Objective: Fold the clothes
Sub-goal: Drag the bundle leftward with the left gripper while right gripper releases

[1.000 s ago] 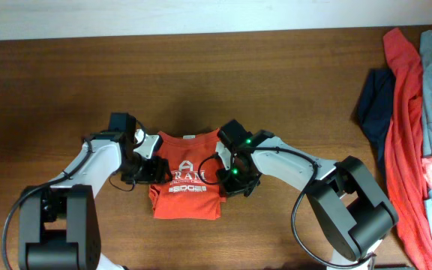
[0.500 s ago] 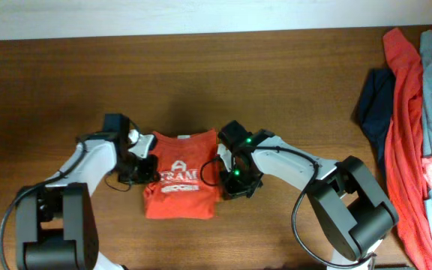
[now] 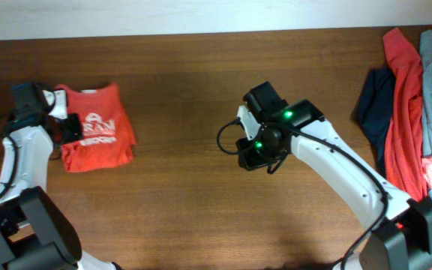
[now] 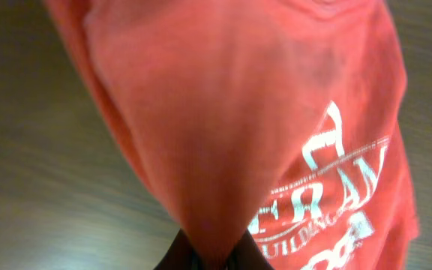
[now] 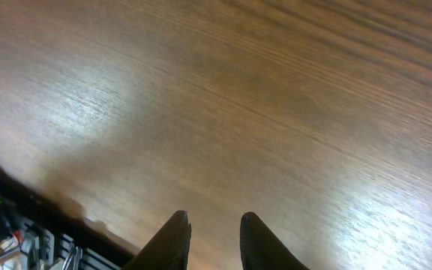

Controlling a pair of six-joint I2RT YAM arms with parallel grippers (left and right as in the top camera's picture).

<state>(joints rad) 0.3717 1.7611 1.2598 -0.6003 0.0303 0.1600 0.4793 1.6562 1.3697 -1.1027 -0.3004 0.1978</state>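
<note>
My left gripper will pull the cloth left in the overhead view and release it, as bare wood lies that way.
The orange-red T-shirt [image 3: 96, 135] with white lettering lies folded at the far left of the table. My left gripper [image 3: 67, 129] is at its left edge, shut on the cloth. In the left wrist view the shirt [image 4: 238, 112] fills the middle of the frame, with bare table at both sides, and bunches down into the left gripper [image 4: 216, 259], whose dark jaws pinch it. My right gripper [image 3: 255, 154] is near the table's middle, well away from the shirt. In the right wrist view the right gripper [image 5: 214, 219] is open, with only bare wood between its fingers [image 5: 177, 234].
A pile of other clothes [image 3: 418, 112] in red, grey-blue and pink covers the table's right edge, with a navy garment [image 3: 372, 101] at its left side. The brown wooden table [image 3: 201, 67] meets a pale wall at the back.
My left gripper shut on the shirt's left edge and pulled it from the middle to the far left. My right gripper came off the shirt and moved right.
</note>
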